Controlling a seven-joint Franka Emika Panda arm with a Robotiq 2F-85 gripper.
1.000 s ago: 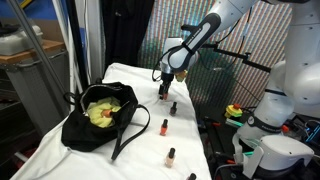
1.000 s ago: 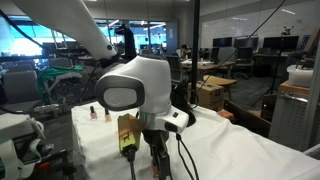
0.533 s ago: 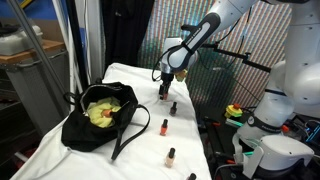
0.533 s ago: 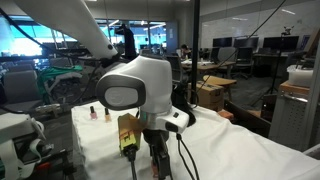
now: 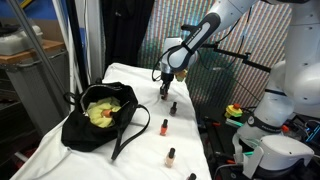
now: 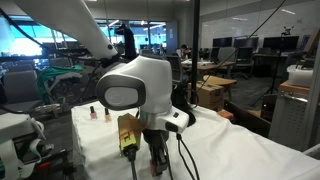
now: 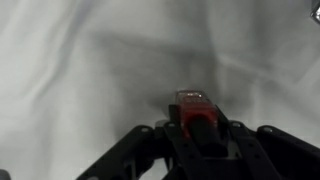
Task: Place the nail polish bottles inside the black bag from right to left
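Note:
I will next lift my gripper off the cloth, move it outward over the bag's yellow-green inside and lower it to release the bottle, because the bag lies open.
In the wrist view a red nail polish bottle (image 7: 193, 103) with a black cap lies between my fingers, and my gripper (image 7: 197, 126) is shut on it over white cloth. In an exterior view my gripper (image 5: 165, 89) is down at the far end of a row of nail polish bottles. More bottles stand in that row on the cloth: a dark one (image 5: 173, 107), an orange one (image 5: 164, 127) and a pale peach one (image 5: 171, 157). The black bag (image 5: 97, 122) slumps to the left of the row, open, showing its yellow-green inside. Two tiny bottles (image 6: 92, 112) show in the other exterior view.
A white cloth (image 5: 130, 160) covers the table, and its edge runs close beside the bottle row. The bag's long strap (image 5: 128, 135) trails toward the bottles. White robot hardware (image 5: 275, 110) and cables stand past the table edge. A large part of my arm (image 6: 140, 90) blocks much of one exterior view.

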